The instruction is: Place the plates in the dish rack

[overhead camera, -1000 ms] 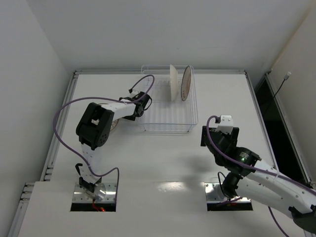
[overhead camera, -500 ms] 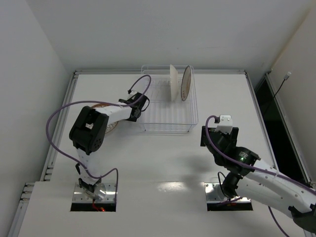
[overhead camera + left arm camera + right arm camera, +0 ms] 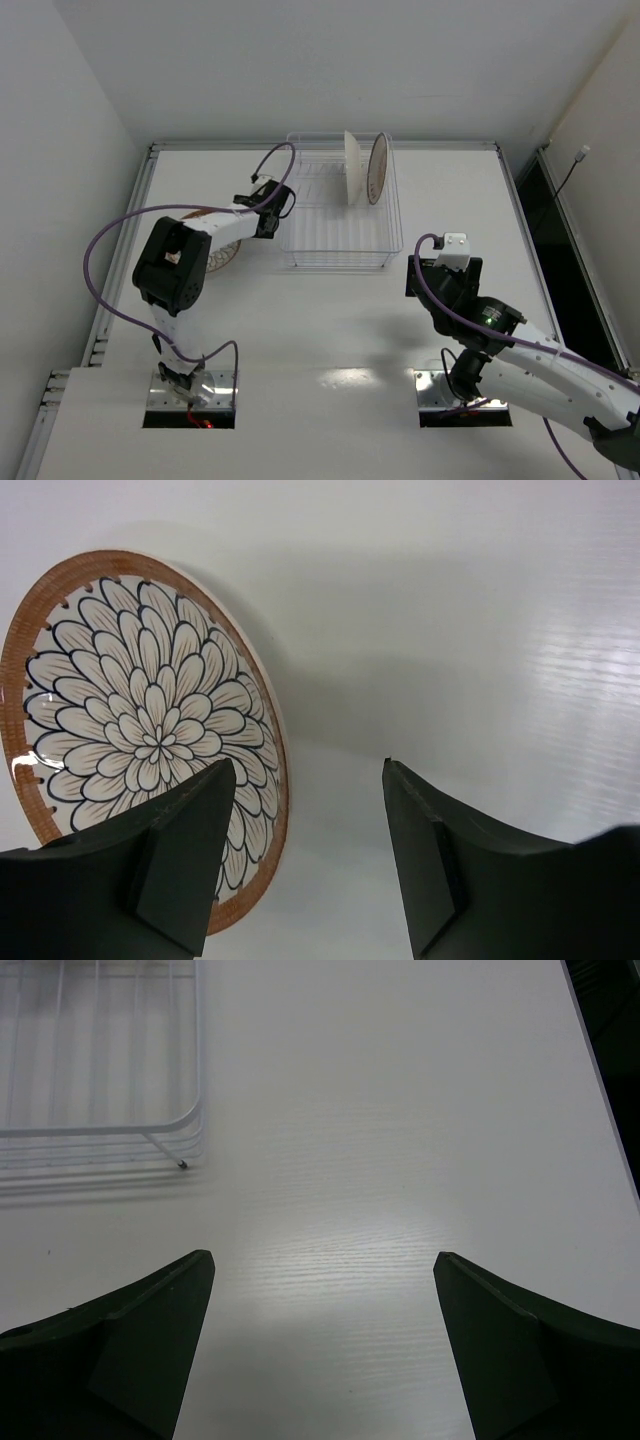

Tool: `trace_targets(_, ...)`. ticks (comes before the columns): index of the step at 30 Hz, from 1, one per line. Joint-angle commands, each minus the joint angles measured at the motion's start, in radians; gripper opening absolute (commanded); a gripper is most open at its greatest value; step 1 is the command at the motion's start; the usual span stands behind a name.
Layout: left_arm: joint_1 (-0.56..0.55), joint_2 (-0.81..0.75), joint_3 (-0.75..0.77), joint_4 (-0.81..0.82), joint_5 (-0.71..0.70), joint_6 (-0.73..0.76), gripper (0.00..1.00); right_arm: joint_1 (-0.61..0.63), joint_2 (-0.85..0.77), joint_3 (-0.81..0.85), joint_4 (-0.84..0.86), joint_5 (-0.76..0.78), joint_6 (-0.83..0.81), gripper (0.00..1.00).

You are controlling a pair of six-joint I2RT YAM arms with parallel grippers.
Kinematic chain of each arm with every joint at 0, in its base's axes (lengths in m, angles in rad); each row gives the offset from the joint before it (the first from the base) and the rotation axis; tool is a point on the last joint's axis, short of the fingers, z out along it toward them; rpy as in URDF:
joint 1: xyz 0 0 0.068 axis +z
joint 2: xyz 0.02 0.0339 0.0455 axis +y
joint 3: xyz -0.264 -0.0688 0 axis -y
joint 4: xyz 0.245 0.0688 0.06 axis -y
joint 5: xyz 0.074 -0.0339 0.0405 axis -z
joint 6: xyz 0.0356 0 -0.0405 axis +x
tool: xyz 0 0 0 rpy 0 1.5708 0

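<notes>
I should next lower my left gripper and close it on the petal-patterned plate's rim at the plate's edge by the rack (image 3: 340,235).
Two plates stand on edge in the back right of the white wire dish rack (image 3: 340,235): one shows its pale back (image 3: 351,168), the other its patterned face (image 3: 377,168). A third plate (image 3: 226,255) with a brown-orange rim lies flat on the table left of the rack, partly under my left arm. The left wrist view shows its petal-patterned face (image 3: 140,740). My left gripper (image 3: 266,212) (image 3: 308,765) hangs open above that plate's right edge, one finger over the rim, holding nothing. My right gripper (image 3: 418,275) (image 3: 322,1255) is wide open over bare table.
The rack's near right corner (image 3: 190,1120) shows in the right wrist view. A raised rail (image 3: 130,230) runs along the table's left side, and a dark gap (image 3: 555,250) runs along the right side. White walls close in the back.
My left arm's elbow has swung left and its gripper has turned, still just beside the rack's left side. The right arm has not moved.
</notes>
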Motion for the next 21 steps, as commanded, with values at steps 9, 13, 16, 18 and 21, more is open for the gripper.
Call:
trace_targets(9, 0.068, 0.087, 0.072, -0.088, -0.026, -0.051, 0.59, 0.006, 0.001, 0.006, 0.025, 0.024, 0.016, 0.9)
trace_targets(13, 0.068, 0.118, 0.092, -0.1, -0.026, -0.051, 0.59, 0.006, 0.001, 0.006, 0.025, 0.024, 0.016, 0.9)
trace_targets(16, 0.068, 0.145, 0.101, -0.1, -0.007, -0.051, 0.59, 0.006, 0.001, 0.006, 0.025, 0.024, 0.016, 0.9)
trace_targets(18, 0.068, 0.159, 0.113, -0.112, -0.007, -0.051, 0.58, 0.006, 0.001, 0.006, 0.016, 0.024, 0.016, 0.9)
trace_targets(21, 0.068, 0.196, 0.127, -0.157, -0.007, -0.051, 0.53, 0.006, 0.001, 0.006, 0.016, 0.024, 0.025, 0.9)
